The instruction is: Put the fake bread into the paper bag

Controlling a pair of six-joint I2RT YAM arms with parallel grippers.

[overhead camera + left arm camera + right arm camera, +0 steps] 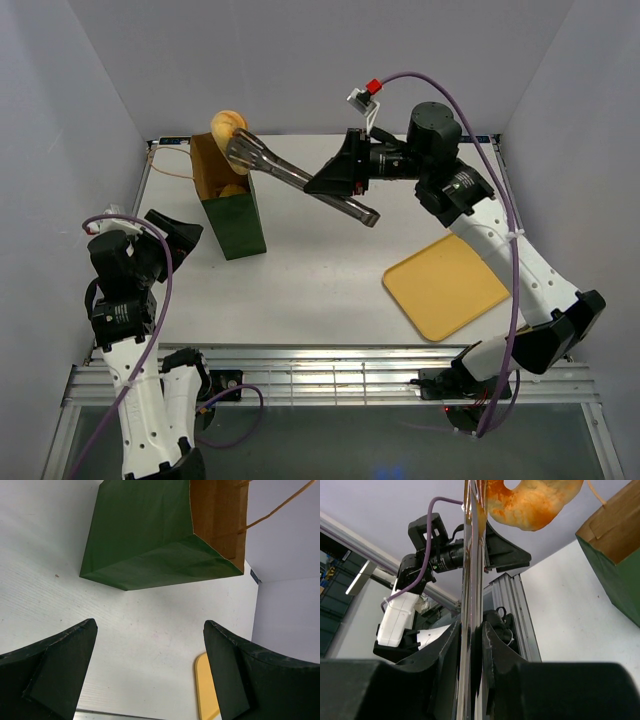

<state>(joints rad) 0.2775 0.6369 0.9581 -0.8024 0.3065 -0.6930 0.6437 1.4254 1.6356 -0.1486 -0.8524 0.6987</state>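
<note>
The bread still hangs above the bag's opening, so my right gripper will lower the tongs [290, 172] into it, toward the left in the top view.
A golden-brown piece of fake bread [228, 124] [530, 502] hangs in the tips of long metal tongs [290, 172] [472, 570], just above the open mouth of the paper bag [232, 215] [615, 565]. My right gripper [325, 185] [472, 645] is shut on the tongs' handles. The bag stands upright, dark green outside and brown inside, with a yellowish bread piece [232, 190] showing inside it. My left gripper [175, 232] [150, 665] is open and empty, raised well above the table to the bag [145, 535]'s left, not touching it.
A flat yellow tray [447, 285] [206, 685] lies on the white table at the right, with nothing on it. Pale walls close in the back and sides. The metal rail [330, 375] runs along the near edge.
</note>
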